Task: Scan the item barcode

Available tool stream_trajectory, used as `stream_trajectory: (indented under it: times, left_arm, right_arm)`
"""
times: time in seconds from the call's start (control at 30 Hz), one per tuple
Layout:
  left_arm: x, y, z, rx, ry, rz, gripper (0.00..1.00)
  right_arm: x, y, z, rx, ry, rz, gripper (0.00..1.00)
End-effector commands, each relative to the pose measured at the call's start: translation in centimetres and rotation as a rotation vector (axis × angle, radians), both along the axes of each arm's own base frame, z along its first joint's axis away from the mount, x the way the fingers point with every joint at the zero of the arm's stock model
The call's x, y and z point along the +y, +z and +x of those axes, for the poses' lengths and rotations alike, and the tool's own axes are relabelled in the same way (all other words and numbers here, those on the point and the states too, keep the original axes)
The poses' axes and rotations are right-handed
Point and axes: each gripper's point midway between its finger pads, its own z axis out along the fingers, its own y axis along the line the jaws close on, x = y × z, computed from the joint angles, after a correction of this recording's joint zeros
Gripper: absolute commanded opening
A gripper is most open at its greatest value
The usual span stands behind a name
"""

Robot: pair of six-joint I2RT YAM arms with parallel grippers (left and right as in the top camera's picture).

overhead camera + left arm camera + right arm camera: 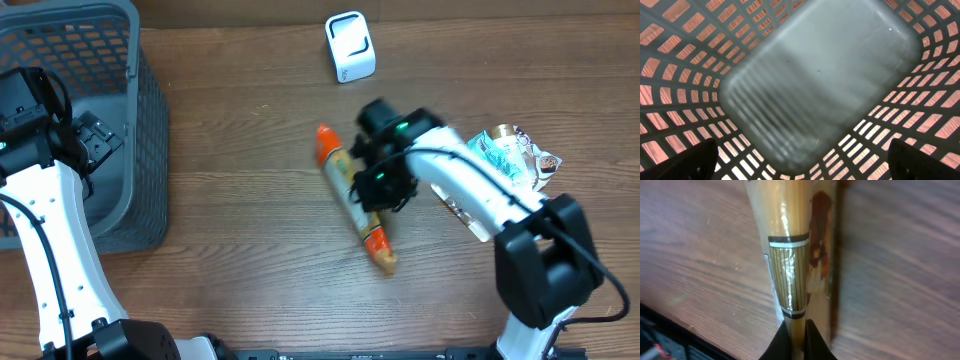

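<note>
The tabletop beside the pinched packet is free, so my right gripper needs to ease toward the snack packets and down, then release the item onto the bare wood.
The item [338, 170] is a long tan packet with orange ends, held slantwise just above the wooden table. My right gripper [376, 186] is over its middle, shut on it. In the right wrist view the dark fingers [782, 342] pinch a thin ridge of the glossy wrapper [790, 255] between them, at my right gripper [799, 341]. I cannot make out a barcode on the packet. My left gripper [97, 140] hangs over the grey basket, open and empty; the left wrist view has its fingertips [680, 160] far apart above the basket floor [820, 75].
A white scanner-like device [350, 46] stands at the back centre. Crumpled snack packets [515, 155] lie at the right beside the right arm. The grey mesh basket [145, 120] fills the left side of the table.
</note>
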Motion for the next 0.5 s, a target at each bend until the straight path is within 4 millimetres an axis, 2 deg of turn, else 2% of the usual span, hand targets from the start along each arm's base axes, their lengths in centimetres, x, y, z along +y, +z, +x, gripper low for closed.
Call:
stream_trajectory:
  times: [0.0,0.27,0.37,0.47]
  left_arm:
    - [-0.2,-0.3,0.1,-0.004,0.009,-0.015,1.0]
    - [-0.2,-0.3,0.1,-0.004,0.009,-0.015,1.0]
    - [-0.2,-0.3,0.1,-0.004,0.009,-0.015,1.0]
    - [-0.2,-0.3,0.1,-0.004,0.009,-0.015,1.0]
  right_arm:
    - [0.1,0.9,-1.0,0.037,0.032,0.13,0.04]
    - [-1.8,-3.3,-2.4,0.053,0.017,0.063,0.04]
    - [-2.5,-4.2,-2.4,0.055,-0.005,0.059,0.04]
    - [-3.9,-4.7,-1.9,0.038,-0.026,0.007,0.04]
